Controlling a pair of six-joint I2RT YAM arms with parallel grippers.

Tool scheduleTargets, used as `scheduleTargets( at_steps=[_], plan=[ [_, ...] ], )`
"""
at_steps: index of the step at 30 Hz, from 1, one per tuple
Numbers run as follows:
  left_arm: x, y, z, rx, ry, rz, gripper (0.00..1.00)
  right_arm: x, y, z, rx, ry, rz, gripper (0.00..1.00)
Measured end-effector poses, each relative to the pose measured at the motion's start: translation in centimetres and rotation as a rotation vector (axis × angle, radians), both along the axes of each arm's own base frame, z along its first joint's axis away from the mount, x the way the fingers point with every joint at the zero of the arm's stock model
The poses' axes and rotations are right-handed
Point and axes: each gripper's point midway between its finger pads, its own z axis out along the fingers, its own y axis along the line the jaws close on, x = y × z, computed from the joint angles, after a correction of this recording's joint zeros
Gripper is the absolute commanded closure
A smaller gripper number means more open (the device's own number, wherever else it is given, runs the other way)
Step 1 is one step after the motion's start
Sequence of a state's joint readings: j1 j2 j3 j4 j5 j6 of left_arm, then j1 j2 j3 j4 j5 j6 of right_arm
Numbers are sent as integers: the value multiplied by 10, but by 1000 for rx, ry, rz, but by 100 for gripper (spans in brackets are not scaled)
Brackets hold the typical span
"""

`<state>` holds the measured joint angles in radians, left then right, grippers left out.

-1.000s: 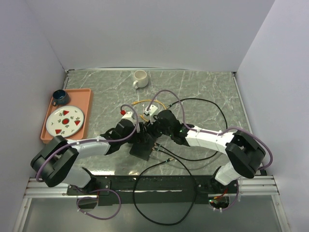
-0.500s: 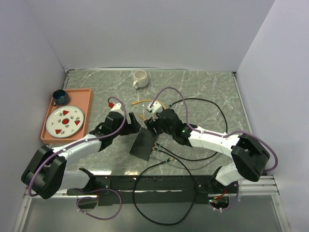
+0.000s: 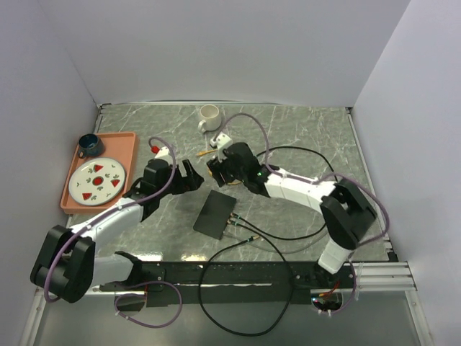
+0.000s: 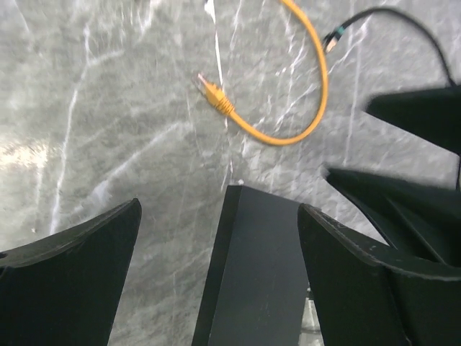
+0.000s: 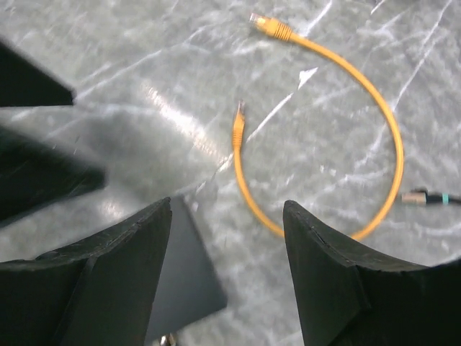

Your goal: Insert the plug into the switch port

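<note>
My right gripper's open fingers next come down astride the orange cable just behind the nearer plug below, so the plug's tip stays free for insertion.
The flat matte-black box lies on the marble table; in the left wrist view the box shows below my fingers. I cannot make out its switch port. An orange cable curls on the table beyond it, with one plug and the other plug lying free. The left wrist view shows a plug too. My left gripper hovers open above the box's far end, holding nothing. My right gripper is open and empty, above the table between box and cable.
An orange tray at the left holds a plate and a dark cup. A white mug stands at the back. Black cables loop over the right half; one loose end lies by the orange cable.
Both grippers have drawn away from the black box toward the far side, the left one also swinging left. The box now lies uncovered on the table.
</note>
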<state>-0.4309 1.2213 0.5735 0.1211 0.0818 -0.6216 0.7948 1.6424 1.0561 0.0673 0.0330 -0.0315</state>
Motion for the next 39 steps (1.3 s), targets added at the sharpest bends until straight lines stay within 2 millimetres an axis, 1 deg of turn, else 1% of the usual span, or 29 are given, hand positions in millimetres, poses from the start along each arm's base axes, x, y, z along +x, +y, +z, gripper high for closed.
scheduleTargets(
  at_steps=[2, 5, 8, 12, 17, 22, 23, 24, 25, 27, 28, 30, 31, 32, 37, 39],
  plan=[
    [1, 3, 6, -14, -12, 3, 4, 14, 9, -1, -4, 15, -2, 31],
    [2, 8, 15, -35, -25, 4, 4, 30, 20, -6, -17, 43, 2, 31],
    [1, 11, 22, -57, -37, -2, 4, 37, 29, -15, -35, 78, 14, 32],
    [0, 11, 25, -72, -38, -16, 4, 38, 32, -32, -68, 128, 20, 33],
    [-10, 9, 23, -88, -34, -42, 4, 36, 32, -59, -122, 203, 18, 35],
    [-13, 6, 28, -102, -44, -63, 3, 29, 27, -84, -173, 267, 13, 36],
    [-13, 6, 29, -104, -46, -66, 4, 29, 27, -87, -177, 277, 7, 40],
    [-14, 6, 29, -106, -47, -69, 4, 30, 27, -89, -180, 286, 2, 42],
    [-15, 5, 30, -108, -48, -71, 4, 31, 28, -91, -183, 289, -1, 49],
    [-16, 5, 31, -113, -51, -78, 4, 33, 30, -94, -189, 302, -10, 58],
    [-17, 5, 31, -114, -52, -80, 4, 35, 31, -95, -187, 305, -16, 70],
    [-17, 5, 32, -115, -53, -80, 4, 36, 32, -98, -190, 311, -25, 84],
    [-18, 5, 32, -115, -53, -80, 4, 36, 31, -101, -193, 318, -30, 98],
    [-18, 5, 32, -116, -55, -80, 4, 35, 30, -103, -196, 322, -34, 100],
    [-19, 5, 38, -121, -71, -81, 4, 38, 28, -102, -200, 315, -60, 100],
    [-19, 5, 39, -122, -74, -81, 4, 39, 23, -101, -206, 305, -74, 100]
  ],
)
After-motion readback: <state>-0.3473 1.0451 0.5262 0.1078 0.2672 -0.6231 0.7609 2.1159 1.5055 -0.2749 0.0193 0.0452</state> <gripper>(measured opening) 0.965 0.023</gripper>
